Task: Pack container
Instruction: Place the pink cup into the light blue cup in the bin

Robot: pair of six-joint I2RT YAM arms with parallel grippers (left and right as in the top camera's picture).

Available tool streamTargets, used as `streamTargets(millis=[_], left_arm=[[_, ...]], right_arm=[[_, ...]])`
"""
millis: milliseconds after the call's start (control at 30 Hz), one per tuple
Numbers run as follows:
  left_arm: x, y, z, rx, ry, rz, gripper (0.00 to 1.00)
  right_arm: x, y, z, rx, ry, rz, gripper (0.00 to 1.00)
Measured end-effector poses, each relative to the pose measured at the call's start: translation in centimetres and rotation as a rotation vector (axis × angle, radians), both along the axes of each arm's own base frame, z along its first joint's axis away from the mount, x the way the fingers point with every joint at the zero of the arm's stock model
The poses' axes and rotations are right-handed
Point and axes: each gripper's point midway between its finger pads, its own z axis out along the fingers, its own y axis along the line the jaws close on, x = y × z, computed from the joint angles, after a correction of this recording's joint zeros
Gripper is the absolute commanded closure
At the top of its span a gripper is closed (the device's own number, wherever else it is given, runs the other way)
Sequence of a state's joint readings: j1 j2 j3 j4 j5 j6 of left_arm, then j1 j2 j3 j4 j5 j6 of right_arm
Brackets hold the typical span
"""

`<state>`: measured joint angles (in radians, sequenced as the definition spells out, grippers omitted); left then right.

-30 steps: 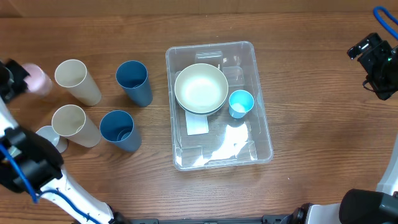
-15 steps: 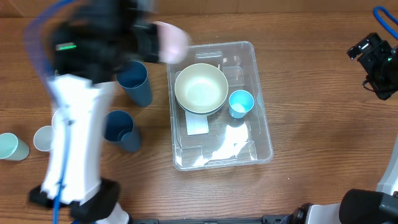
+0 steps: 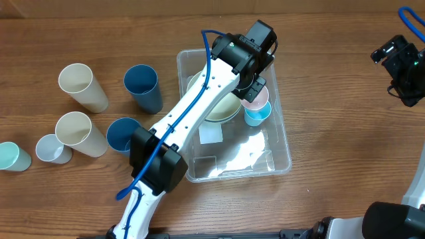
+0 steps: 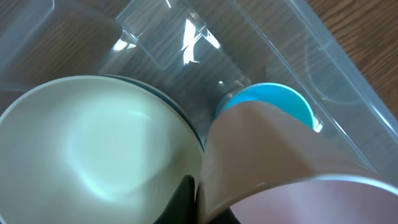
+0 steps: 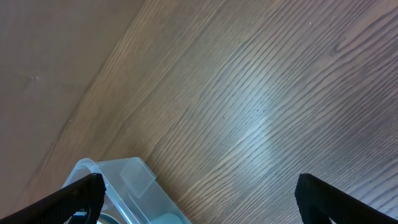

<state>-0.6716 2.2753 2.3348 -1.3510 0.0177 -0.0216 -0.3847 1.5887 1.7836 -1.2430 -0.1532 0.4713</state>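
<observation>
Next, my left gripper brings the pink cup down into the opening of the light blue cup (image 3: pixel 255 118) just below it and releases it nested there.
The clear rectangular container (image 3: pixel 279 143) sits mid-table and holds a cream bowl (image 3: pixel 219 111) and a light blue cup (image 3: pixel 255 118). My left gripper (image 3: pixel 252 89) reaches over the container and is shut on a pink cup (image 3: pixel 255 97), held right above the light blue cup. In the left wrist view the pink cup (image 4: pixel 292 168) fills the lower right, with the light blue cup (image 4: pixel 273 102) just beyond it and the bowl (image 4: pixel 93 143) at the left. My right gripper (image 3: pixel 402 63) is open and empty at the far right, over bare table (image 5: pixel 249 93).
On the table at the left stand two cream cups (image 3: pixel 83 86) (image 3: pixel 80 133), two dark blue cups (image 3: pixel 143 87) (image 3: pixel 125 136), a small white cup (image 3: pixel 52 149) and a mint cup (image 3: pixel 12 157). A corner of the container (image 5: pixel 118 186) shows in the right wrist view.
My left arm has swung from the far left across the table with the pink cup and now holds it inside the container over the light blue cup. The right arm has not moved.
</observation>
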Motion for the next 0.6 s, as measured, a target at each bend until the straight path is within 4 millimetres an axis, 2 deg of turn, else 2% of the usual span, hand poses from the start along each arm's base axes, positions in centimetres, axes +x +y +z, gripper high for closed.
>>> streamTargets(millis=[233,267,300,367,433,533,600], left_arm=[[0.8,-0.6,-1.5,0.001,0.0,-0.004,0.92],[0.7,-0.6,-1.5,0.001,0.0,-0.004,0.86],[0.7,-0.6,-1.5,0.002,0.001,-0.004,0.84],[0.6,-0.5,-1.6,0.006,0.005,-0.007,0.7],[0.4,-0.3,-1.6,0.014,0.013,-0.008,0.63],[-0.4,0.5,-1.3,0.043,0.047,-0.001,0.59],[-0.5,1.3,0.2,0.052,0.042,0.037,0.59]], right_arm=[[0.0,0.0,0.0,0.0,0.0,0.0,0.0],[0.0,0.0,0.0,-0.001,0.0,0.0,0.0],[0.0,0.0,0.0,-0.001,0.0,0.0,0.0],[0.0,0.0,0.0,-0.001,0.001,0.0,0.0],[0.0,0.0,0.0,0.0,0.0,0.001,0.0],[0.0,0.0,0.0,-0.001,0.0,0.0,0.0],[0.0,0.0,0.0,0.0,0.0,0.0,0.0]])
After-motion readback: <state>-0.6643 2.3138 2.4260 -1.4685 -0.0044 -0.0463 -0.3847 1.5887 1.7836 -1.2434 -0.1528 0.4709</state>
